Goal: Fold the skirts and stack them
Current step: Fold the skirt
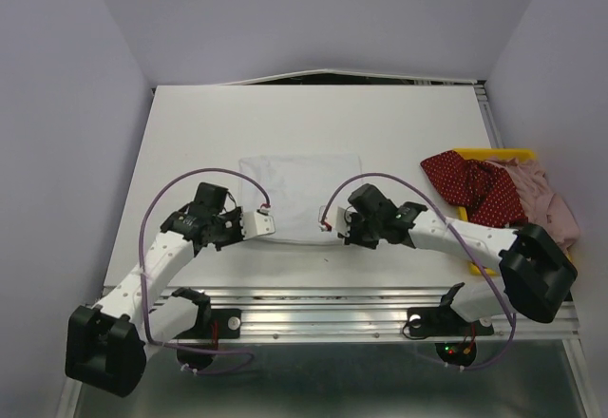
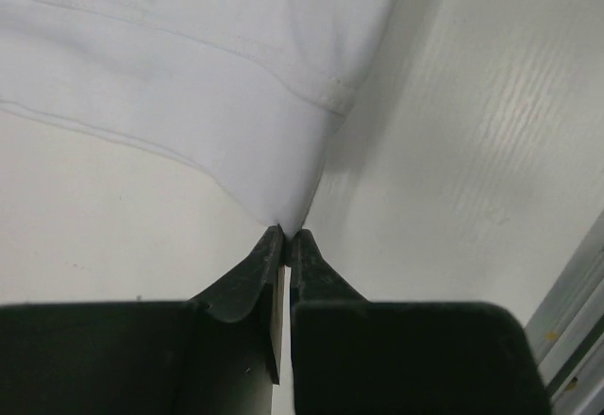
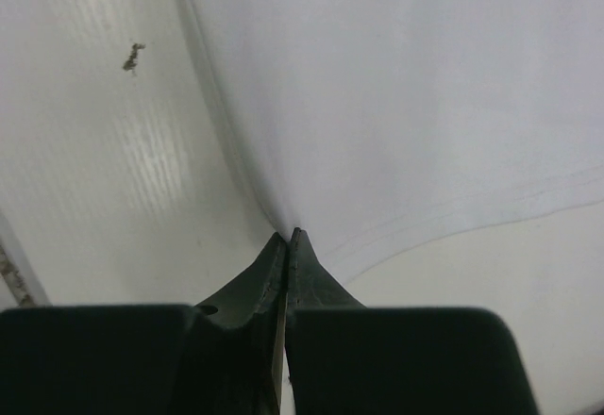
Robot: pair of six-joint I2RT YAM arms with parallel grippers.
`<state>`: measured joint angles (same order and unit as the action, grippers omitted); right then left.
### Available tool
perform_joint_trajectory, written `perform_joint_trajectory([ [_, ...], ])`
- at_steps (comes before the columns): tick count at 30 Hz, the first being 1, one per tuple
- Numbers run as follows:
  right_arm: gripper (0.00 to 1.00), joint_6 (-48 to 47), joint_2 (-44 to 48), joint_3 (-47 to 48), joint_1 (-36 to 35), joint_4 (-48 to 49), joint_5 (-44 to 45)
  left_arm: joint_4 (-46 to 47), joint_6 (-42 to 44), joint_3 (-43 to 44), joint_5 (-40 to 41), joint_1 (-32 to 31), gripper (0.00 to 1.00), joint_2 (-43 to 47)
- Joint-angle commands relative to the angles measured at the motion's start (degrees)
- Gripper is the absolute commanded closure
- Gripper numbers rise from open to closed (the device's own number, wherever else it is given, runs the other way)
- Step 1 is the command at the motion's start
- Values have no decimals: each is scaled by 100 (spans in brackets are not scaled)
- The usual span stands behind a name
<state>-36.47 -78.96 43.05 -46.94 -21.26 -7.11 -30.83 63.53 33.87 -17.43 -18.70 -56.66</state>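
Note:
The cloth's far corner point(image 1: 245, 162) lies outward, so my left gripper will next lift the cloth's near corner outward over the unfolded cloth, lower it there and release.
A white cloth point(image 1: 302, 195) lies flat in the middle of the table, with stitched hems showing in the left wrist view point(image 2: 189, 57) and the right wrist view point(image 3: 425, 104). My left gripper point(image 1: 269, 225) point(image 2: 286, 236) is shut on its near left corner. My right gripper point(image 1: 326, 225) point(image 3: 293, 236) is shut on its near right corner. The dark red polka-dot skirt point(image 1: 475, 185) and the dusty pink skirt point(image 1: 541, 195) lie crumpled together at the right, away from both grippers.
The yellow tray point(image 1: 484, 154) holds the red and pink skirts at the table's right edge. Walls close in the table at left, back and right. A metal rail point(image 1: 380, 304) runs along the near edge. A small dark speck point(image 3: 132, 55) lies on the table.

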Motion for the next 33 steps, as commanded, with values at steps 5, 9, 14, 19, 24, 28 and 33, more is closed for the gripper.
perform_joint_trajectory([
  [5, 99, 588, 293, 1257, 80, -2231, -1527, -1328, -534, 725, -428, -20, 100, 928],
  [9, 99, 580, 241, 1846, 290, -2664, -1855, -1558, -701, 849, -148, -11, 100, 1482],
  [14, 99, 203, 48, 2489, 588, -2674, -1399, -1190, -1096, 981, 82, -11, 100, 1334],
  [19, 99, -229, -470, 2866, 984, -2673, -1275, -592, -1299, 1253, 64, 6, 100, 535],
  [24, 99, -651, -1138, 3367, 1319, -2734, -1328, -187, -1159, 1552, -84, 384, 100, -352],
  [28, 99, -905, -1569, 3842, 1538, -2901, -1477, -248, -851, 1895, -427, 972, 100, -880],
  [33, 99, -1275, -2218, 4404, 1696, -3156, -1503, -336, -596, 2352, -621, 1298, 100, -1469],
])
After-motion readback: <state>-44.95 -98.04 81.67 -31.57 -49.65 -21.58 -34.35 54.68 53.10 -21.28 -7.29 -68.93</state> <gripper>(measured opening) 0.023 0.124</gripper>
